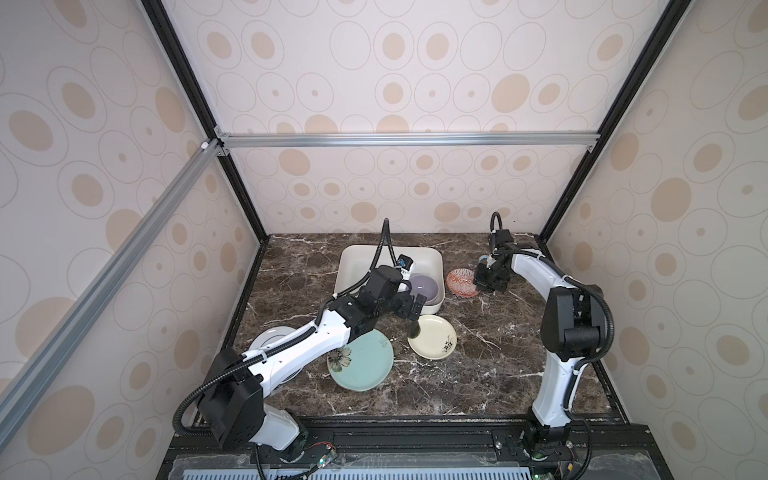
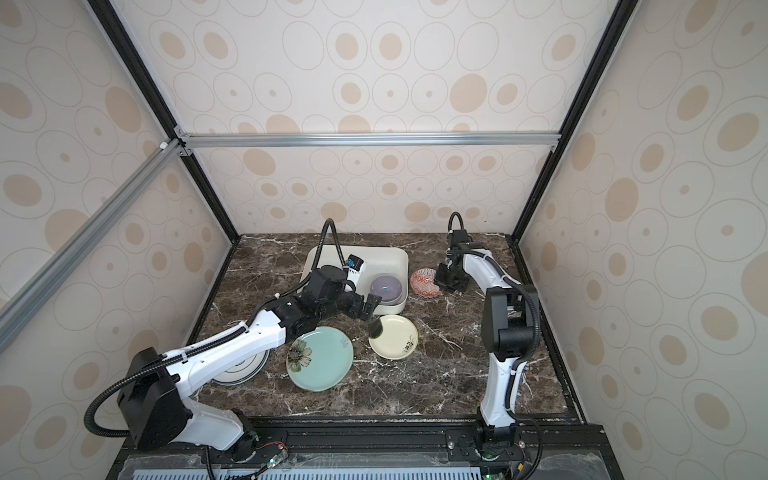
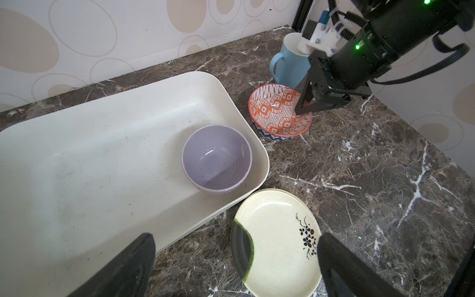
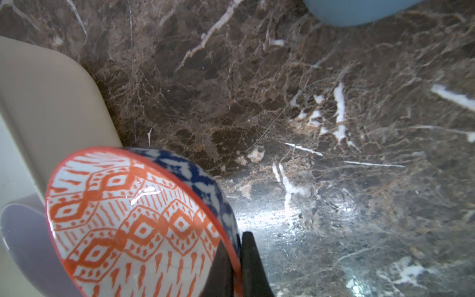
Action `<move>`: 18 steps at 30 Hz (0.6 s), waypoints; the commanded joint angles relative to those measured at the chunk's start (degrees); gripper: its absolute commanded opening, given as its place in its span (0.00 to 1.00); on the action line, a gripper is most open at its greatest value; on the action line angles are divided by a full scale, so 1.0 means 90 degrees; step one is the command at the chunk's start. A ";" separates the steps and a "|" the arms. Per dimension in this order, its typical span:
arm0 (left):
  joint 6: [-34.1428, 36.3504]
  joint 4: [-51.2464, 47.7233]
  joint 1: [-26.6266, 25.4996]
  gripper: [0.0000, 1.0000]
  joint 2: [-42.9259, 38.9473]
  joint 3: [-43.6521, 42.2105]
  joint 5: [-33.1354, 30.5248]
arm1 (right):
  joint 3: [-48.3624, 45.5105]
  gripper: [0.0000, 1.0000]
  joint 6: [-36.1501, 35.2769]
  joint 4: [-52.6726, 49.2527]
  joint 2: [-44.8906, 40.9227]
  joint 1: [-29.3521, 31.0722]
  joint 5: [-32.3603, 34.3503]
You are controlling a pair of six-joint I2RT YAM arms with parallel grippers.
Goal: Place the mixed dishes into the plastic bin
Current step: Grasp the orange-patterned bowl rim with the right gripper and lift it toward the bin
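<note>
The robot's right gripper is going to carry the red-patterned bowl up over the bin's side, lower it into the empty lavender bowl point(image 1: 424, 286) point(image 4: 23, 240) across that side, and let go.
The white plastic bin point(image 1: 353, 266) point(image 3: 102, 154) stands at the back of the table with a lavender bowl point(image 1: 424, 289) point(image 3: 217, 159) in its near right corner. Just right of the bin is the red-patterned bowl point(image 1: 460, 282) point(image 4: 128, 221), tilted. My right gripper point(image 1: 478, 286) point(image 4: 237, 244) is shut on its rim, one finger inside and one outside. My left gripper point(image 1: 413, 307) point(image 3: 236, 237) hangs open and holds nothing, above the bin's near corner and the small cream plate point(image 1: 434, 338) point(image 3: 277, 244). The teal flower plate point(image 1: 363, 361) lies in front.
A light-blue mug point(image 3: 288, 64) stands behind the red-patterned bowl, near the back right corner. A white blue-rimmed plate point(image 1: 266, 334) lies at the left edge, mostly under my left arm. Patterned walls enclose the marble table point(image 1: 478, 374) on three sides.
</note>
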 commanded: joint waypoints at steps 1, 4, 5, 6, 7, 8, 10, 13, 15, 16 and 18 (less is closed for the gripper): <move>-0.0064 0.0057 -0.0040 0.99 -0.0281 -0.0091 -0.0216 | 0.0067 0.00 -0.0069 -0.0181 -0.0496 0.0105 -0.0084; -0.0067 0.0006 -0.0044 0.99 -0.0469 -0.0201 -0.0318 | 0.0171 0.00 -0.0083 -0.0263 -0.0612 0.0199 -0.0103; -0.0063 -0.0004 -0.0040 0.99 -0.0532 -0.0240 -0.0354 | 0.0217 0.00 -0.0080 -0.0287 -0.0648 0.0256 -0.0114; -0.0071 -0.0015 -0.0044 0.99 -0.0592 -0.0279 -0.0401 | 0.0281 0.00 -0.0097 -0.0313 -0.0671 0.0327 -0.0104; -0.0072 -0.0017 -0.0044 0.99 -0.0632 -0.0324 -0.0423 | 0.0346 0.00 -0.0107 -0.0345 -0.0689 0.0380 -0.0093; -0.0073 -0.0026 -0.0045 0.99 -0.0691 -0.0357 -0.0443 | 0.0433 0.00 -0.0107 -0.0395 -0.0684 0.0448 -0.0076; -0.0085 -0.0022 -0.0040 0.99 -0.0758 -0.0417 -0.0473 | 0.0609 0.00 -0.0117 -0.0484 -0.0674 0.0577 -0.0014; -0.0091 -0.0026 -0.0045 0.99 -0.0836 -0.0477 -0.0473 | 0.0825 0.00 -0.0134 -0.0565 -0.0636 0.0754 0.0067; -0.0084 0.0002 -0.0044 0.99 -0.0890 -0.0517 -0.0446 | 0.0948 0.00 -0.0115 -0.0575 -0.0572 0.0884 0.0043; -0.0098 0.0006 -0.0046 0.99 -0.0912 -0.0532 -0.0444 | 0.1026 0.00 -0.0107 -0.0607 -0.0518 0.0939 0.0042; -0.0089 0.0014 -0.0049 0.99 -0.0956 -0.0568 -0.0446 | 0.1223 0.00 -0.0117 -0.0671 -0.0354 0.1076 0.0033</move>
